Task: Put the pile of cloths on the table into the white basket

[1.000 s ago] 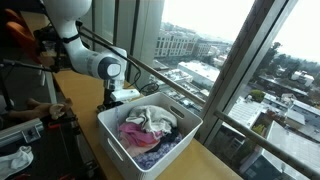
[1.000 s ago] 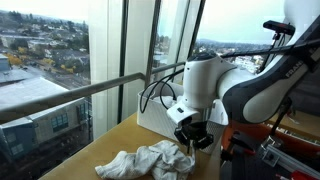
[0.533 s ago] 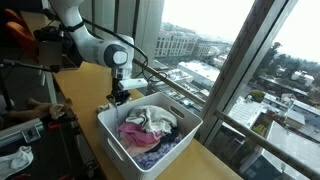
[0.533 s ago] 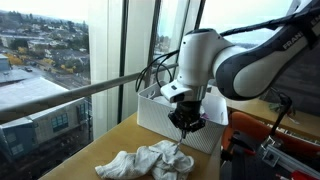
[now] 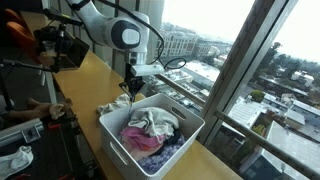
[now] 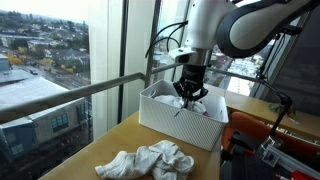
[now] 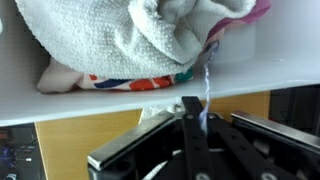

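Note:
Next, my gripper moves past the basket's white rim [image 7: 120,103] to over the white towel inside the basket [image 7: 125,38]. It then releases the thin piece of cloth onto the towel.
The white basket [image 5: 117,137] [image 6: 160,112] stands on the wooden table and holds several cloths. My gripper [image 5: 133,88] [image 6: 190,95] hangs over the basket's near edge. It is shut on a thin pale cloth strip [image 6: 180,108] [image 7: 206,70] that dangles from the fingertips [image 7: 195,108]. In the wrist view the basket's white rim [image 7: 120,103] crosses the frame, with a white towel [image 7: 120,35] and coloured cloths inside. A pile of white cloths [image 6: 150,160] lies on the table in front of the basket. A bit of it shows beside the basket [image 5: 107,106].
Tall windows and a railing [image 6: 70,92] run along the table's far side. Equipment stands at the table's other side. An orange-red object [image 6: 255,130] sits behind the basket. The table edge [image 6: 222,160] is near the pile.
My gripper has risen from the cloth pile and moved across to above the basket's edge, carrying a thin strip of cloth. The pile stays on the table.

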Available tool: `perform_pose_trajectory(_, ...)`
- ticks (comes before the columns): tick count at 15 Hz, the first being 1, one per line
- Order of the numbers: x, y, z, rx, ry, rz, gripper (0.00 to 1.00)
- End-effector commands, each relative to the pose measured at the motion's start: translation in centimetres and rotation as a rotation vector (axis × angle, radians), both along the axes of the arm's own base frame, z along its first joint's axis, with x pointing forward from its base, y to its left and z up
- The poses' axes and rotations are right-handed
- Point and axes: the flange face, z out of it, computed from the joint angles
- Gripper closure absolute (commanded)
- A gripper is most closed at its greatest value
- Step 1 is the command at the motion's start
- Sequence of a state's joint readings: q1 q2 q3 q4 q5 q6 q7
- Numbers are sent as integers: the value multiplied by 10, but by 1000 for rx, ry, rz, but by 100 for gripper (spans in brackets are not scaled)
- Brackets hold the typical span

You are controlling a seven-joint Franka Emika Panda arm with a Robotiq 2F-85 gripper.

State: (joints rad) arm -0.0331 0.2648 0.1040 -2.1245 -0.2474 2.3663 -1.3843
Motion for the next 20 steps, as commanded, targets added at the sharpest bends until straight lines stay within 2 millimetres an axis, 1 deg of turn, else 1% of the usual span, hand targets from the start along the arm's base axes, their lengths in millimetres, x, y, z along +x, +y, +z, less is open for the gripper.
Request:
perform_pose_trajectory(1,2,-58,35,12,-15,-79,100)
perform_pose_trajectory(3,1,-89,36,14,-14,-123,100)
perform_pose_trajectory(4,0,-101,34,11,-11,-144,100)
perform_pose_trajectory(6,-2,-122,21,12,3,-176,100)
perform_pose_trajectory(7,-3,-128,15,12,14,-192,100)
perform_pose_trajectory(8,-4,-133,5,9,34,-213,74)
perform_pose_trajectory(9,-4,-136,-2,1,48,-226,73)
perform_pose_trajectory(10,-5,-138,-8,-1,58,-236,66)
perform_pose_trajectory(11,-7,-139,-8,0,63,-243,60)
perform_pose_trajectory(12,-8,-140,-7,2,64,-247,52)
perform_pose_trajectory(14,-9,-139,6,7,49,-250,39)
perform_pose_trajectory(16,-12,-131,25,23,23,-243,24)
perform_pose_trajectory(18,-12,-112,37,38,-2,-232,9)
perform_pose_trajectory(19,-10,-97,39,43,-10,-217,1)
perform_pose_trajectory(20,-5,-84,37,46,-10,-202,0)
